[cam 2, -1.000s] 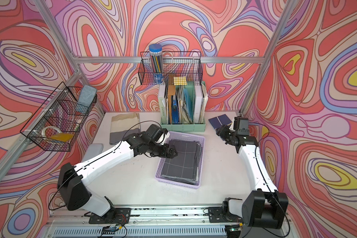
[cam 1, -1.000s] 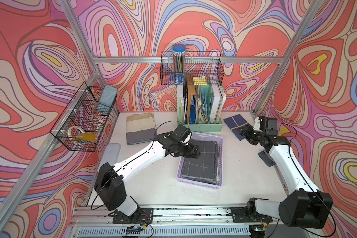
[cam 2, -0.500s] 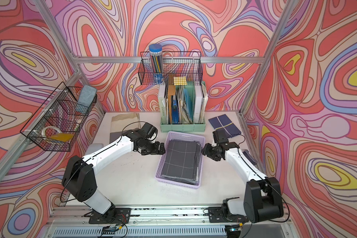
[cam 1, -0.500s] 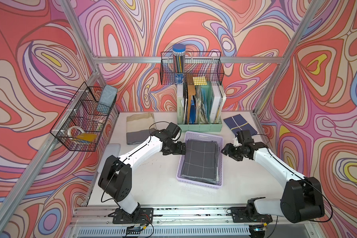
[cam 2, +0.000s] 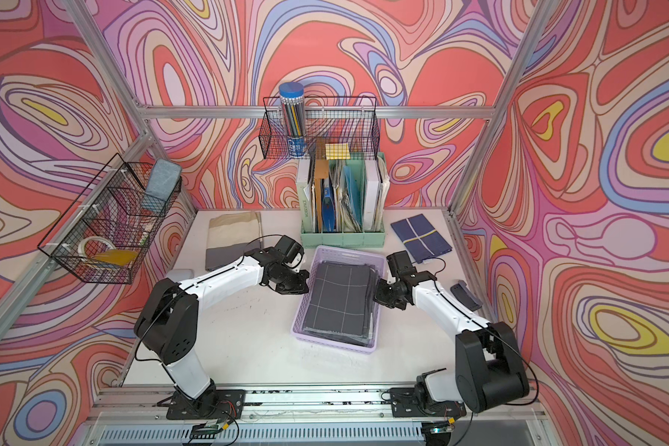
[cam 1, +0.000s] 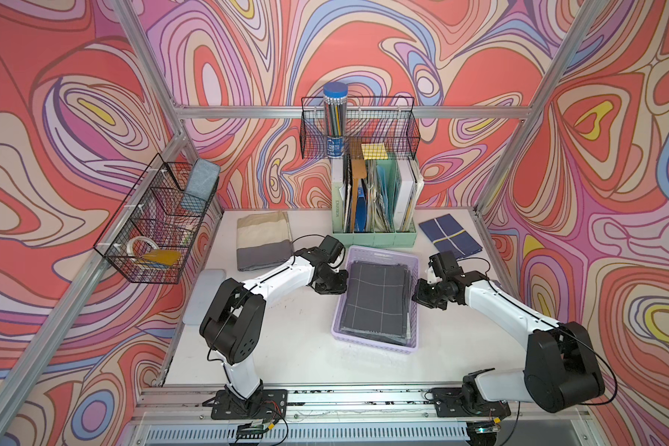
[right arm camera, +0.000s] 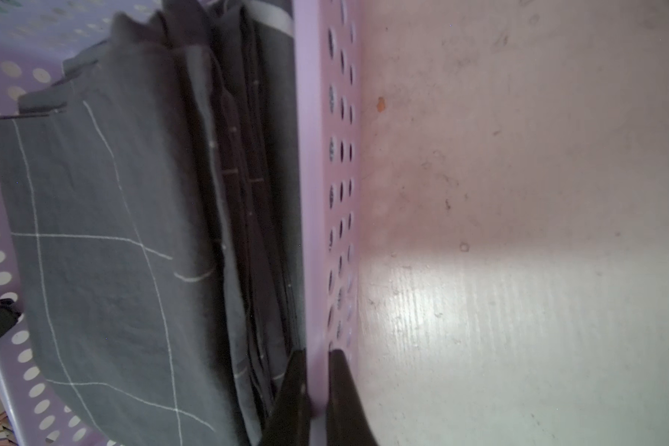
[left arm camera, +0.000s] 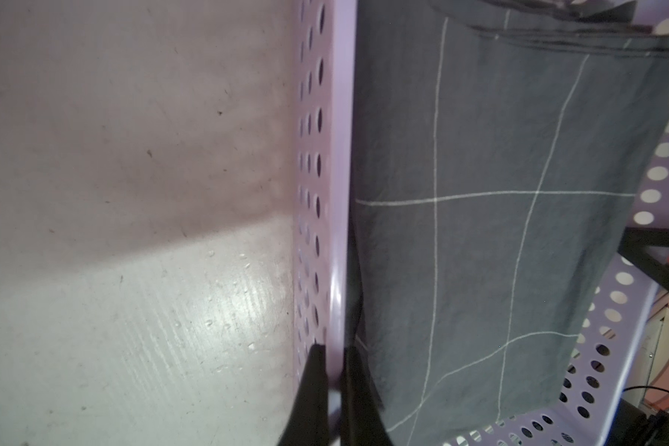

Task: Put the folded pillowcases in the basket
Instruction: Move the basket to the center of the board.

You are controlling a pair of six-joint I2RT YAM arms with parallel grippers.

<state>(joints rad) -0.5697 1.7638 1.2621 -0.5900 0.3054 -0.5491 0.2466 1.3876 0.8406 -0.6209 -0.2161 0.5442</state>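
The clear patch of bare tabletop is beside my left gripper, which will next pull the basket's rim over it, away from the navy cloth, and let go.
The lilac basket [cam 1: 375, 344] [cam 2: 333, 343] sits mid-table in both top views. A folded dark grey pillowcase [cam 1: 377, 301] [cam 2: 340, 299] with thin white grid lines lies flat inside it. My left gripper [cam 1: 342, 284] [left arm camera: 335, 349] is shut on the basket's left long rim [left arm camera: 340, 154], one finger outside the wall and one inside beside the pillowcase [left arm camera: 499, 212]. On the opposite long wall [right arm camera: 313, 173], my right gripper [cam 1: 418, 293] [right arm camera: 317, 353] is shut the same way, next to the pillowcase's stacked folded edges [right arm camera: 105, 251].
A mint-green file holder [cam 1: 375, 208] stands just behind the basket, under a black wire basket [cam 1: 360, 127]. A beige-and-grey folded cloth [cam 1: 261, 239] lies back left and a navy folded cloth [cam 1: 449, 237] back right. Another wire basket [cam 1: 155, 224] hangs on the left wall.
The left gripper drew back from over the pillowcase to the basket's left rim and shut on it. The right arm swung in from the navy cloth and shut on the right rim.
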